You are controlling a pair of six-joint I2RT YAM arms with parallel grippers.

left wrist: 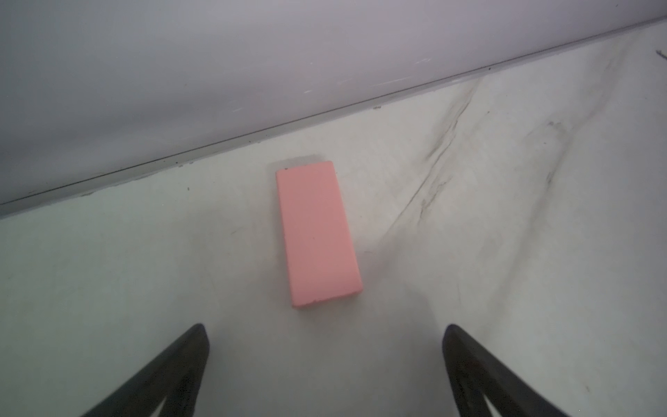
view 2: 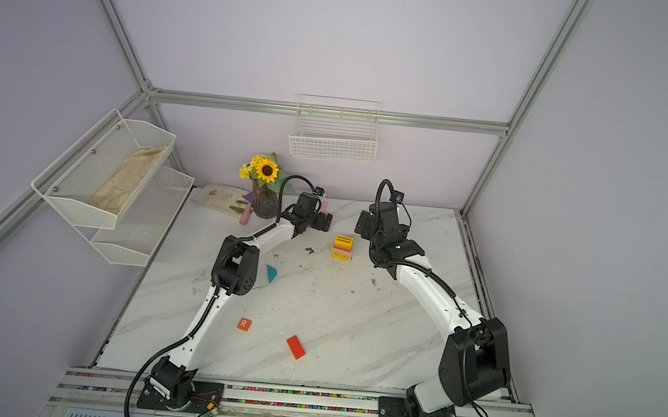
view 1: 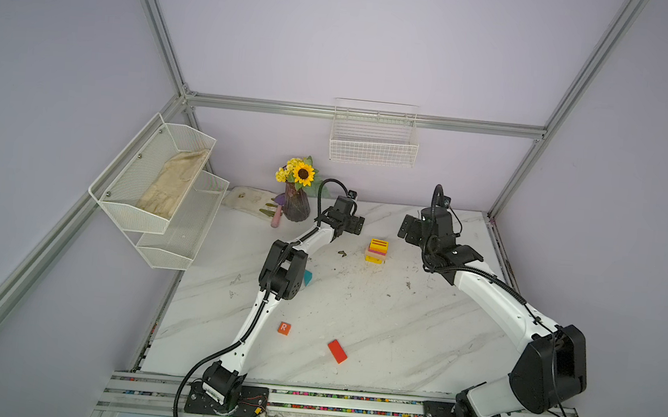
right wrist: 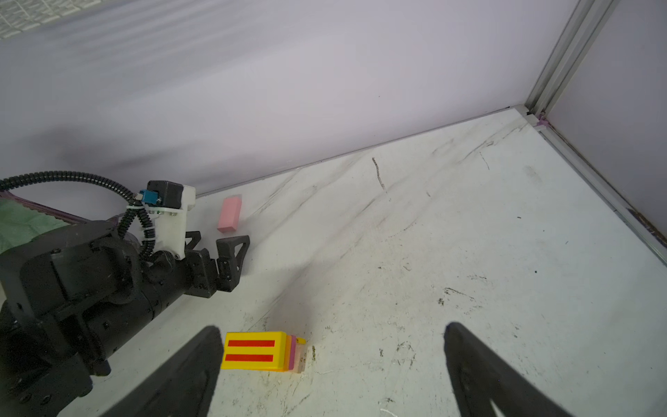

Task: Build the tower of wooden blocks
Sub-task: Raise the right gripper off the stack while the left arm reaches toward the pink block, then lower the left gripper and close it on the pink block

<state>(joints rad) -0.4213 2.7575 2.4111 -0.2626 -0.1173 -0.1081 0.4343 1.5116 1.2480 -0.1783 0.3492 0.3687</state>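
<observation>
I need to move my left gripper outward next until its fingers are on both sides of the pink block's near end (left wrist: 325, 286) and close there, because that end is just beyond the open fingers.
The tower (view 1: 376, 250) (view 2: 342, 247) is a short stack with a yellow base, pink and tan slabs, and a yellow red-striped block on top (right wrist: 252, 352). A pink block (left wrist: 317, 234) (right wrist: 229, 214) lies flat near the back wall. My left gripper (left wrist: 325, 328) (view 1: 358, 224) (right wrist: 220, 240) is open just short of it, touching nothing. My right gripper (right wrist: 332, 328) (view 1: 405, 227) hangs open and empty above and to the right of the tower. In both top views, a teal triangle (view 2: 271, 273), an orange "R" cube (view 1: 284, 328) and a red slab (view 1: 337, 351) lie loose nearer the front.
A purple vase of sunflowers (view 1: 296, 206) stands at the back, close to the left arm. A wire basket (view 1: 373, 146) hangs on the back wall and mesh shelves (view 1: 159, 184) on the left wall. Dirt crumbs are scattered on the marble table (view 1: 396, 328).
</observation>
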